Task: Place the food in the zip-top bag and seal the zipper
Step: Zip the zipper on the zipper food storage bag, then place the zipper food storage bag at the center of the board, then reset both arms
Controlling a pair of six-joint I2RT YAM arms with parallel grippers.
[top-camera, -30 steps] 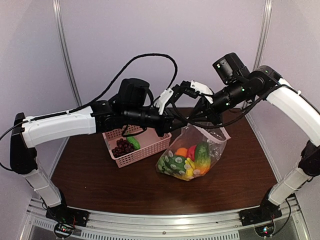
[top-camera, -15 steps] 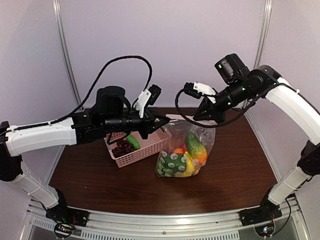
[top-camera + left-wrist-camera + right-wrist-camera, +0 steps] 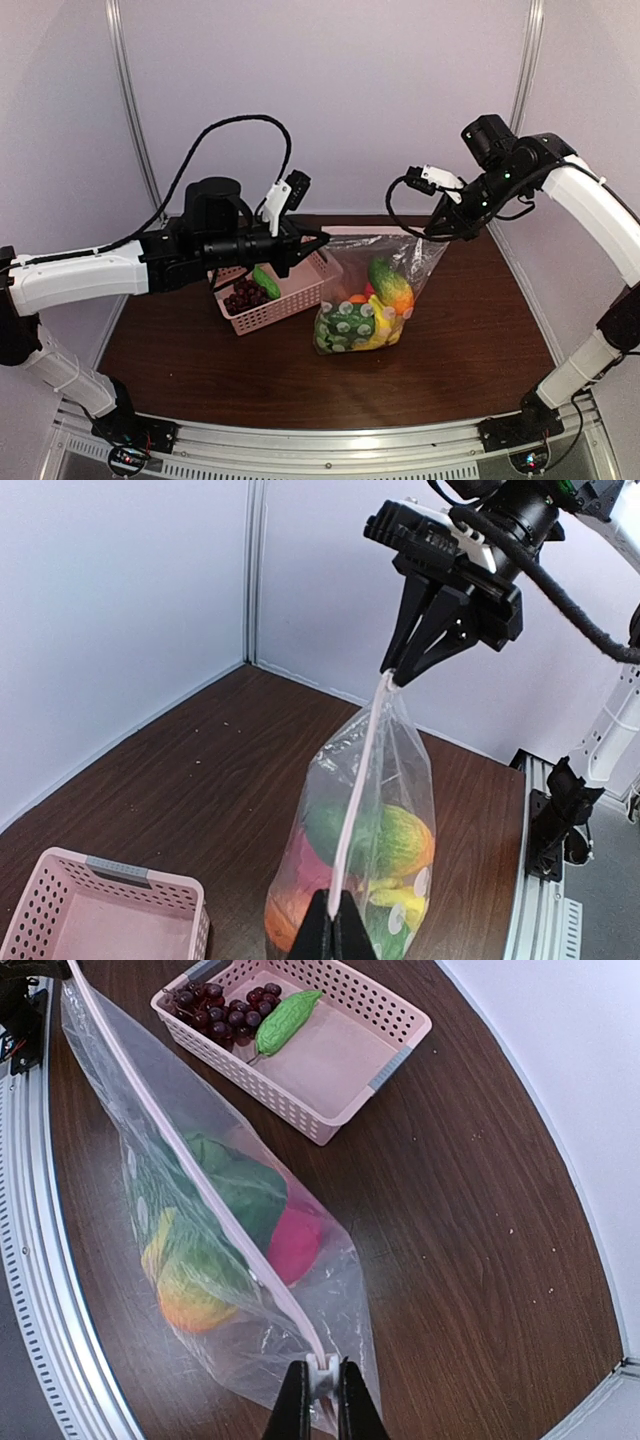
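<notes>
Next, my right gripper pulls the white slider tab point(image 3: 322, 1366) slightly to the right in the top view before letting go, because it still sits just short of the zipper's end.
The zip-top bag point(image 3: 385, 275) hangs above the table between both grippers, with food point(image 3: 362, 318) bunched in its bottom. My left gripper point(image 3: 325, 238) is shut on the left end of the zipper point(image 3: 362, 770). My right gripper point(image 3: 437, 231) is shut on the white slider tab point(image 3: 322, 1366) at the zipper's other end. The strip runs taut and straight between them point(image 3: 190, 1155). Through the plastic a red fruit point(image 3: 295, 1242), a green one point(image 3: 238, 1186) and a yellow-orange one point(image 3: 195, 1295) show. Dark grapes point(image 3: 222, 1004) and a cucumber point(image 3: 286, 1020) lie in the pink basket point(image 3: 395, 1058).
The pink basket point(image 3: 300, 297) stands on the brown table left of the bag, under my left arm. A white wall closes the back and sides. A metal rail point(image 3: 30, 1260) runs along the table's near edge.
The two grippers were close together; the left one drew back left and the right one slid right with the slider, so the zipper now stretches long and taut.
</notes>
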